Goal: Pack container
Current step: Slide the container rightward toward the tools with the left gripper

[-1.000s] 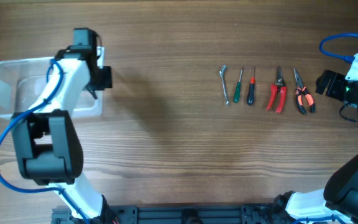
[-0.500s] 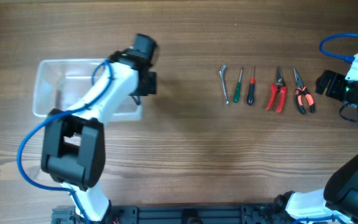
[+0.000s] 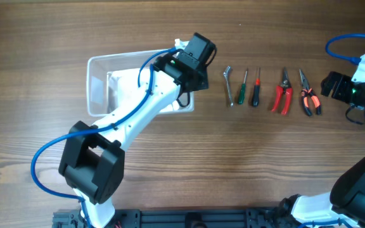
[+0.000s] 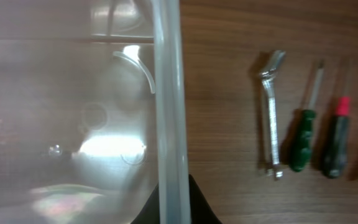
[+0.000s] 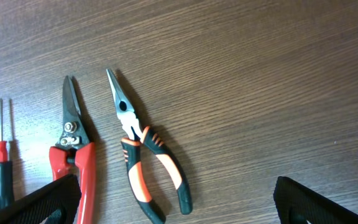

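The bare part of the table beside the wrench (image 3: 229, 86) lies to my left gripper's right in the overhead view. Next, it slides the container (image 3: 100, 85) there and releases.
The clear plastic container (image 3: 100, 85) is held up left of centre above the table. My left gripper (image 3: 187, 81) is shut on its right rim, which runs as a pale upright bar in the left wrist view (image 4: 169, 112) between my black fingertips (image 4: 173, 208). A row of tools lies to the right: a silver wrench (image 3: 229, 86), a green screwdriver (image 3: 241, 88), a red and black screwdriver (image 3: 256, 88), red snips (image 3: 282, 94) and orange and black pliers (image 3: 308, 95). My right gripper (image 3: 332, 85) is open and empty, just right of the pliers (image 5: 145, 155).
The wooden table (image 3: 246, 158) carries the tools. The tool row also shows in the left wrist view, wrench (image 4: 270, 115) nearest the container. The snips (image 5: 73, 155) lie left of the pliers in the right wrist view. Blue cables hang from both arms.
My left gripper has carried the container to the right across the table, from the far left to just beside the wrench. The right arm has not moved.
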Controlling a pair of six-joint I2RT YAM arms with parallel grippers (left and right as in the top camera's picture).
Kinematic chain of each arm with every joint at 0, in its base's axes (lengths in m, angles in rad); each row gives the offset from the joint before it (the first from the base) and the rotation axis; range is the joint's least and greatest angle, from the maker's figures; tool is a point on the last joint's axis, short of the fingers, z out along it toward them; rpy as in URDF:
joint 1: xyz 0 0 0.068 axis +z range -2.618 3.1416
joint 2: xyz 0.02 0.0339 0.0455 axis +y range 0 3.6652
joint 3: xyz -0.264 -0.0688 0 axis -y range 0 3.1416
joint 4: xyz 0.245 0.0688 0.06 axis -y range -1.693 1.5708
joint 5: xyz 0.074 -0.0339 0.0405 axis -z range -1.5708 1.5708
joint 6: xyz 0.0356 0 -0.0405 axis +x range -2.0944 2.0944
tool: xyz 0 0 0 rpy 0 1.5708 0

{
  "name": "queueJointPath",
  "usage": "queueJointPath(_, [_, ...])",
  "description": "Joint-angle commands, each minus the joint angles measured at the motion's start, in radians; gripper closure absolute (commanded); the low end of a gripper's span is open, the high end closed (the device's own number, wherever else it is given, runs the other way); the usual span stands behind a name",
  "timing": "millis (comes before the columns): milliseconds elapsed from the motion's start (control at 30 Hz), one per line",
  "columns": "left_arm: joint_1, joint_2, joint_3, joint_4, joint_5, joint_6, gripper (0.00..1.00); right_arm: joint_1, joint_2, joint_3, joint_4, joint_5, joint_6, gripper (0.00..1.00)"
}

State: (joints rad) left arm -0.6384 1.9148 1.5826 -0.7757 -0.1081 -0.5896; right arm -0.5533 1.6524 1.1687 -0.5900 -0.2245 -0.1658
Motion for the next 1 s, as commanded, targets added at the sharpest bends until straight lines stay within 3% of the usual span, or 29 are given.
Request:
queueJointPath(0, [-0.041, 0.004, 0.015, 0.064, 0.029, -0.055, 0.96, 0.003, 0.01, 0.009, -0.007, -0.024, 0.016, 0.0])
queueJointPath(267, [-0.082, 0.113, 0.015, 0.161, 0.132, -0.047, 0.96, 0.003, 0.01, 0.009, -0.017, -0.025, 0.016, 0.0])
queueJointPath(500, [-0.082, 0.139, 0.015, 0.194, 0.1, -0.021, 0.96, 0.003, 0.01, 0.009, -0.02, -0.035, 0.016, 0.0])
queueJointPath(700, [-0.082, 0.155, 0.015, 0.212, 0.084, -0.146, 0.96, 0.003, 0.01, 0.01, -0.019, -0.039, 0.016, 0.0])
queueJointPath(967, [-0.082, 0.183, 0.015, 0.222, 0.085, -0.174, 0.96, 0.003, 0.01, 0.009, -0.021, -0.039, 0.016, 0.0])
